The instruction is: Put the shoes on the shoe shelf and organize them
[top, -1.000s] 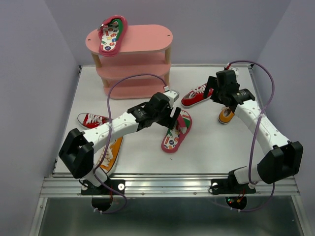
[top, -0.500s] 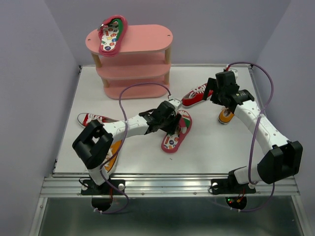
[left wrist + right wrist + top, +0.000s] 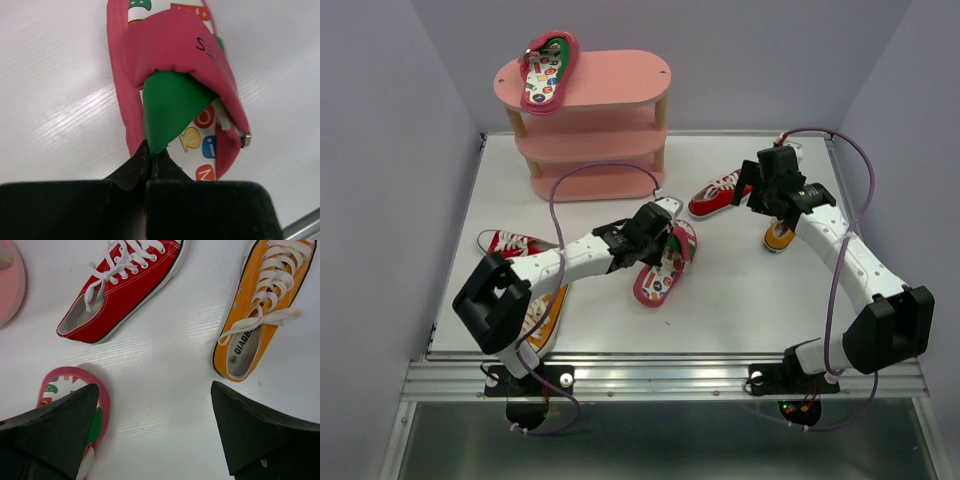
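Next, my left gripper rises outward to release the pink flip-flop beside its mate (image 3: 548, 70), since the top board's bare part (image 3: 610, 76) is above and outward of it.
My left gripper (image 3: 150, 152) is shut on the green strap of a pink flip-flop (image 3: 170, 55). In the top view that flip-flop (image 3: 656, 274) is at the table's middle, with the left gripper (image 3: 660, 240) at its far end. Its mate (image 3: 548, 70) lies on the top board of the pink shoe shelf (image 3: 620, 80). My right gripper (image 3: 154, 387) hangs open over bare table between a red sneaker (image 3: 125, 290) and an orange sneaker (image 3: 260, 305). From above, the right gripper (image 3: 760, 188) is just right of the red sneaker (image 3: 718, 196).
A second red sneaker (image 3: 505, 243) lies at the left side of the table. A second orange sneaker (image 3: 545, 310) sits near the front edge, partly under the left arm. The other orange sneaker (image 3: 779, 235) lies beneath the right arm. Grey walls close in on three sides.
My left gripper came down onto the flip-flop and closed on its green strap. The flip-flop has shifted a little to the left. The right arm has hardly moved.
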{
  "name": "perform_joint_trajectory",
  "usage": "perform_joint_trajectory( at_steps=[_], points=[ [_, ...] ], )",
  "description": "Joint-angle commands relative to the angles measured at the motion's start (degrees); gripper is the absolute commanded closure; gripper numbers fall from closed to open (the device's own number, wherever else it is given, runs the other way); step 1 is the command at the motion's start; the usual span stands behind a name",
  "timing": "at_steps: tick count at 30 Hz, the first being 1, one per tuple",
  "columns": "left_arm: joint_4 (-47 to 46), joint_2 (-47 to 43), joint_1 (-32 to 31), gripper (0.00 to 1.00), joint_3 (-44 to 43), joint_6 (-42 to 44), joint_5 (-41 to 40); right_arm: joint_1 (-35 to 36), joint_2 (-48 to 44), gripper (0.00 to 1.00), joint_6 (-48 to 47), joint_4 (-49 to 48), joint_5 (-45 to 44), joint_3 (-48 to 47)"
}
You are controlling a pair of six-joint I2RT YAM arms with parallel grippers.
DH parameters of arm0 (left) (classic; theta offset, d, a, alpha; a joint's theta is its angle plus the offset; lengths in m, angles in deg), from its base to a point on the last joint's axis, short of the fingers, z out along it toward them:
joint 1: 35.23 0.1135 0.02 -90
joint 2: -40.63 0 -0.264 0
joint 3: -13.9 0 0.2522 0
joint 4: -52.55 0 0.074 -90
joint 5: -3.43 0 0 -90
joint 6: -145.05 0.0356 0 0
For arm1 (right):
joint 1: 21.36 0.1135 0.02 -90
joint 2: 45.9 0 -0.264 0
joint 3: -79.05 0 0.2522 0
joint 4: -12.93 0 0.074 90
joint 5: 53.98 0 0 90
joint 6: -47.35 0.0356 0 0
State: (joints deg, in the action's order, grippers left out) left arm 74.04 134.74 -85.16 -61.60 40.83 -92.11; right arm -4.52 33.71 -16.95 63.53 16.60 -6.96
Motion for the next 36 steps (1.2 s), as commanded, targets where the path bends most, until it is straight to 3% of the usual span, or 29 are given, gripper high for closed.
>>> perform_joint_trajectory(
  at_steps=[1,12,20,36],
  points=[
    [5.2,-10.1,-0.2,1.0,-9.3,2.1,-2.6,-0.4,-1.1,0.01,0.1,-1.2,0.0,0.1],
    [17.4,-13.2,4.0,1.0,-33.5,5.4,-2.6,-0.4,-1.8,0.01,0.9,-1.9,0.3,1.1],
    [12.8,-10.2,11.3,1.0,-46.7,3.9,-3.7,-0.4,-2.7,0.01,1.3,-1.9,0.4,1.7],
    [6.2,-2.7,17.3,1.0,-60.4,3.9,-13.6,-0.4,-2.2,0.01,2.0,-1.9,1.8,2.3]
  ],
)
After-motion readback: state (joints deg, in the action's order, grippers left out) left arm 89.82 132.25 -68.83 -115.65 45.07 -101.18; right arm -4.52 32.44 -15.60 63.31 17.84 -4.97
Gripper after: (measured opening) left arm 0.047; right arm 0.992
